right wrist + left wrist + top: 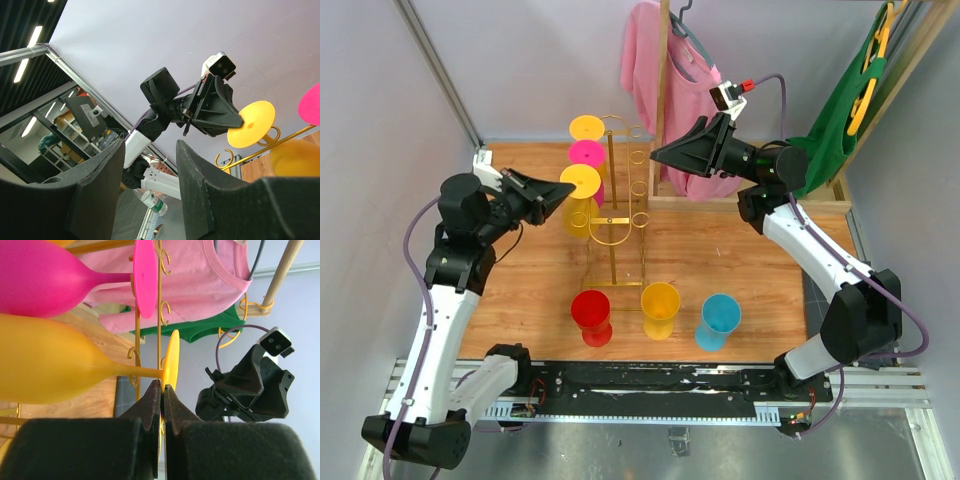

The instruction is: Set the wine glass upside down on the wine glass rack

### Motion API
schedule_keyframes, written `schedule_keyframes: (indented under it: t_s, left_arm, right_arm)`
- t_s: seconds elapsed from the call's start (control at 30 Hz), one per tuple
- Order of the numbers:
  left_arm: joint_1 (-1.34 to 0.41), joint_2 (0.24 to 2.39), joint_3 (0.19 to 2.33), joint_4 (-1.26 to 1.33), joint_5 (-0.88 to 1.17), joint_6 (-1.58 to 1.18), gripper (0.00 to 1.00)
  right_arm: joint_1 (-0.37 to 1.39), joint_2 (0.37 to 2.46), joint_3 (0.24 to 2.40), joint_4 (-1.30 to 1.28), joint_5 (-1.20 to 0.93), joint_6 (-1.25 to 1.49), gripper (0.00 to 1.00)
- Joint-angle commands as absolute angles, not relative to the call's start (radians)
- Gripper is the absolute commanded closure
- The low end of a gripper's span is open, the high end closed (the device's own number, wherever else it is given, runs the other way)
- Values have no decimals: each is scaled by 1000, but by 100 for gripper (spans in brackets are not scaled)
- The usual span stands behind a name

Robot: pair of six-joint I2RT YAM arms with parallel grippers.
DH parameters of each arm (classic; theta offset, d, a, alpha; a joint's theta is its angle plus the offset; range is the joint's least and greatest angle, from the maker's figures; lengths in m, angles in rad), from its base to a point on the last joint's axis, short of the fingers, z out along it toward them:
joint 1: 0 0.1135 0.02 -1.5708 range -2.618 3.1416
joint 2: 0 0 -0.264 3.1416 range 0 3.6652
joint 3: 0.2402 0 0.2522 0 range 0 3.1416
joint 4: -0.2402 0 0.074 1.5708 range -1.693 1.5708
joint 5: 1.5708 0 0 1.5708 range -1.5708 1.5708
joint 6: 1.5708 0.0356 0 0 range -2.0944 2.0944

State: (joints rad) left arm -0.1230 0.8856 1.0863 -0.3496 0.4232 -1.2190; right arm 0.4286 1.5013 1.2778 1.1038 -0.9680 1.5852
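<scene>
The yellow foot disc (172,360) still stands above the rack's wire loop, so my left gripper will next lower it there to release it.
The gold wire wine glass rack (613,205) stands mid-table. A yellow glass (587,128) and a pink glass (587,153) hang upside down at its upper left. My left gripper (563,191) is shut on the foot rim of another yellow wine glass (580,214), held upside down against the rack's left side, just below the pink one. In the left wrist view the gripper (163,388) pinches the yellow foot disc (172,360), with the rack's loops (160,315) right behind. My right gripper (657,155) is open and empty, raised at the rack's right side; it also shows in the right wrist view (150,147).
A red glass (591,317), a yellow glass (659,308) and a blue glass (720,320) stand upright in a row near the front. A wooden clothes stand (663,95) with a pink shirt (645,60) and a green shirt (840,115) is at the back right.
</scene>
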Motion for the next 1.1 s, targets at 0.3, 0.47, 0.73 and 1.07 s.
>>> schedule_keyframes:
  t_s: [0.3, 0.47, 0.73, 1.07]
  left_arm:
    - [-167, 861, 1053, -311, 454, -1181, 100]
    - [-167, 843, 1018, -326, 450, -1175, 100]
    - [-167, 827, 997, -328, 452, -1162, 84]
    - [-167, 803, 1010, -355, 440, -1147, 63]
  right_arm:
    - [421, 1481, 1272, 1158, -962, 1578, 53]
    - [420, 1480, 1266, 1160, -957, 1578, 53]
    - [420, 1470, 1259, 1160, -957, 1577, 53]
    - [420, 1449, 1242, 1150, -957, 1568, 53]
